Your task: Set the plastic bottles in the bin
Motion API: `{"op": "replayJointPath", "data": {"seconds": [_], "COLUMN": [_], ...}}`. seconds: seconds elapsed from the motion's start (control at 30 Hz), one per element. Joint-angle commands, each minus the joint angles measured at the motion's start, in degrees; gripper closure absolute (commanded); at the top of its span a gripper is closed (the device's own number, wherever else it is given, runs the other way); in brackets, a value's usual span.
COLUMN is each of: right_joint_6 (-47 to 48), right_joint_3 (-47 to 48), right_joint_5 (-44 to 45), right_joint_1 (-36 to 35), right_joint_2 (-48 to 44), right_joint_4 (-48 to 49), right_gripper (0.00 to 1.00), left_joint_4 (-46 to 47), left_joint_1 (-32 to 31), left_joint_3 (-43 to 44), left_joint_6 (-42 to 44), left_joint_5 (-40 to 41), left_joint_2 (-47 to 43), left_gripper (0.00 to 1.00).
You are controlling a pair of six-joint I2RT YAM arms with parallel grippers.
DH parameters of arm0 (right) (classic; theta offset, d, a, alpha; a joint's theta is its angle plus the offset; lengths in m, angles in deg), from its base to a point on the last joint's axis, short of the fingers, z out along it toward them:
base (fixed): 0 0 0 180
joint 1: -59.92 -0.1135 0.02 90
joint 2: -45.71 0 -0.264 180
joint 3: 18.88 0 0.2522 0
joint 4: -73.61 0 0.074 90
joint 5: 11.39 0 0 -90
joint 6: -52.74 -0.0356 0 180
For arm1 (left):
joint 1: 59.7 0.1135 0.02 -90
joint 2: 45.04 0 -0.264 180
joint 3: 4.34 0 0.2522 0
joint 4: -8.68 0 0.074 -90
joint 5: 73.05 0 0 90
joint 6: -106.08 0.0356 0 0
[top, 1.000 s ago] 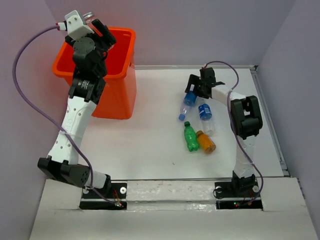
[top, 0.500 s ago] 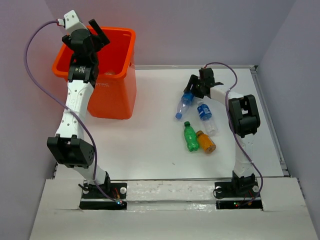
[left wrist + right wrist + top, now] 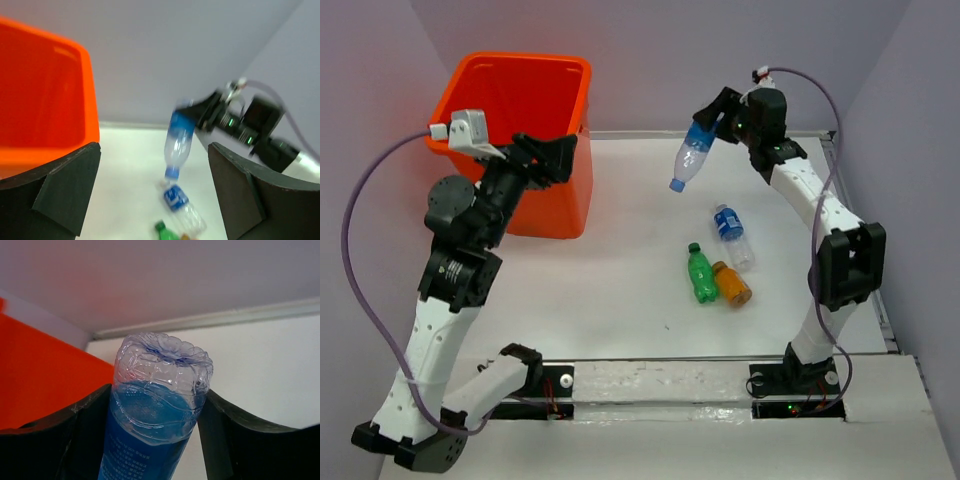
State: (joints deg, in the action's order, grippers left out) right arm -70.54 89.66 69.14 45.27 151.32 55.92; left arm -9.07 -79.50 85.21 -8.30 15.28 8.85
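Observation:
My right gripper is going to lift next and swing over the bin's opening point(image 3: 515, 95), which is to its left in the top view, because the bottle's cap hangs low.
My right gripper point(image 3: 713, 118) is shut on a clear blue-labelled bottle point(image 3: 691, 155), held in the air cap-down over the table's back middle. In the right wrist view the bottle point(image 3: 155, 420) fills the gap between both fingers point(image 3: 85, 435), base toward the camera. On the table lie another blue-labelled bottle point(image 3: 730, 235), a green bottle point(image 3: 701, 273) and a stubby orange bottle point(image 3: 731, 283). The orange bin point(image 3: 480, 75) stands at the back left. My left gripper point(image 3: 558, 158) hangs open and empty in front of the bin's near right wall, looking at the held bottle point(image 3: 179, 142).
A raised white rim point(image 3: 855, 230) borders the table on the right, and purple walls close in the back and sides. Both arms' cables loop beside them. The bin's wall point(image 3: 45, 100) fills the left of the left wrist view.
My right gripper closed on the blue-labelled bottle and lifted it off the table. My left arm dropped its bottle into the bin, then swung down and out in front of the bin, jaws open.

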Motion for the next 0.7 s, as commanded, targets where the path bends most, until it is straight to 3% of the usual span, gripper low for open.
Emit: {"op": "replayJointPath", "data": {"seconds": [0.0, 0.13, 0.23, 0.37, 0.43, 0.53, 0.67], "right_joint_6": [1.5, 4.0, 6.5, 9.0, 9.1, 9.3, 16.5], "right_joint_3": [8.0, 18.3, 31.9, 45.3, 52.5, 55.2, 57.9], "right_joint_5": [-0.4, 2.7, 4.8, 8.9, 9.1, 11.4, 15.2], "right_joint_1": [-5.1, -11.4, -16.3, -21.1, -21.6, -24.1, -27.6], "right_joint_2": [-7.9, -6.8, -0.9, 9.2, 14.8, 19.6, 26.9], "right_joint_4": [6.4, 6.2, 4.5, 4.8, 8.2, 17.3, 29.7], "right_gripper": [0.44, 0.44, 0.44, 0.44, 0.45, 0.49, 0.49], "left_joint_4": [-3.0, -3.3, -1.6, 1.4, 2.2, 3.6, 10.3], "left_joint_1": [-3.8, -6.0, -7.6, -13.4, -17.6, -23.8, -30.9], "left_joint_3": [-14.9, -25.5, -32.2, -39.7, -42.0, -46.7, -50.3], "left_joint_6": [-3.4, -7.8, -12.1, -15.3, -16.7, -19.1, -22.2], "left_joint_5": [-5.3, -10.4, -14.5, -14.2, -12.7, -9.4, -4.4], "left_joint_2": [-5.1, -11.6, -14.3, -16.4, -16.4, -15.0, -9.4], "left_gripper": [0.01, 0.01, 0.01, 0.01, 0.01, 0.01, 0.01]}}
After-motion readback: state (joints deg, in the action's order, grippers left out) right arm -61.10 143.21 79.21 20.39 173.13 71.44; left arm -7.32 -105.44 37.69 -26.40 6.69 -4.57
